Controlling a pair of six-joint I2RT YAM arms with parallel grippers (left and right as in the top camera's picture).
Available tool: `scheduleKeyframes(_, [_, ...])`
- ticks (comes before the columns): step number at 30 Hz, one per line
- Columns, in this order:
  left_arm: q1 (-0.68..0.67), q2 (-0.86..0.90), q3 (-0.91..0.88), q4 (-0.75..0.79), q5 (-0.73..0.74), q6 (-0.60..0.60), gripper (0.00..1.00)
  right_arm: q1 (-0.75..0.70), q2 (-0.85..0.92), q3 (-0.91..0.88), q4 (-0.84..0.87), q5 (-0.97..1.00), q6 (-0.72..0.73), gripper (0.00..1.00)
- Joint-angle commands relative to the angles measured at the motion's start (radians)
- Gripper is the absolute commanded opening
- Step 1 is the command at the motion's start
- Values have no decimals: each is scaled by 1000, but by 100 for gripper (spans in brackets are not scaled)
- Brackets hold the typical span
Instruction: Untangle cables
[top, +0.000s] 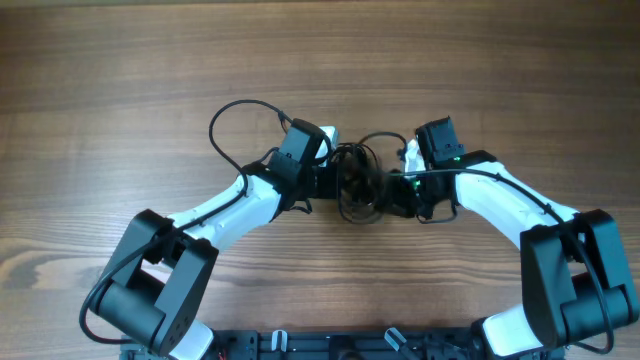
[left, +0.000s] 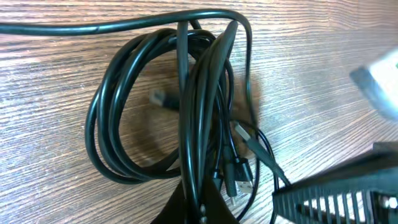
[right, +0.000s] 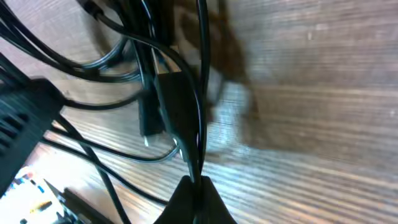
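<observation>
The left gripper goes toward the right in the overhead view next and releases the bundle of cords above the coil (top: 360, 193) (left: 116, 121). The coil lies below it on that side.
The cables (top: 358, 180) are a tangle of thin black cords with small plug ends, lying on the wooden table between my two grippers. In the left wrist view the cables (left: 155, 106) form a coil of several loops, and my left gripper (left: 200, 202) is shut on a bundle of strands at the coil's near side. In the right wrist view my right gripper (right: 196, 190) is shut on thin strands of the cables (right: 180, 112), with a small plug (right: 148, 127) hanging beside them. Overhead, the left gripper (top: 332, 180) and right gripper (top: 392, 192) flank the tangle.
The wooden table (top: 120, 80) spreads all round. A thicker black wire (top: 230, 115) loops from the left arm toward the far side. The right gripper's body (left: 348, 199) shows at the lower right of the left wrist view.
</observation>
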Motion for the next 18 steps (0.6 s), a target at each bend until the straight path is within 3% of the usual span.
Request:
scheduleKeyframes(1, [0, -11, 1, 3, -37, 1, 4, -9, 1, 11, -164, 254, -3, 4])
scheduleKeyframes(3, [0, -11, 1, 3, -37, 1, 4, -7, -35, 12, -259, 336, 32, 4])
scheduleKeyframes(6, [0, -11, 1, 4, -38, 1, 4, 0, -91, 12, -322, 100, -65, 5])
scheduleKeyframes(8, [0, -11, 1, 4, -49, 1, 4, 0, -132, 12, -360, -7, -126, 17])
scheduleKeyframes(9, [0, -11, 1, 4, -49, 2, 4, 0, -155, 14, -362, 61, -131, 32])
scheduleKeyframes(12, [0, -11, 1, 27, -48, 5, 4, -9, -162, 44, -360, 247, -107, 38])
scheduleKeyframes(14, [0, -11, 1, 53, -31, 9, 4, -13, -163, 78, -327, 292, -117, 42])
scheduleKeyframes(15, [0, -11, 1, 67, 11, 22, 4, -13, -163, 87, -267, 298, -124, 49])
scheduleKeyframes(18, [2, -20, 1, 115, 234, 117, 4, -13, -163, 87, -68, 298, -142, 52])
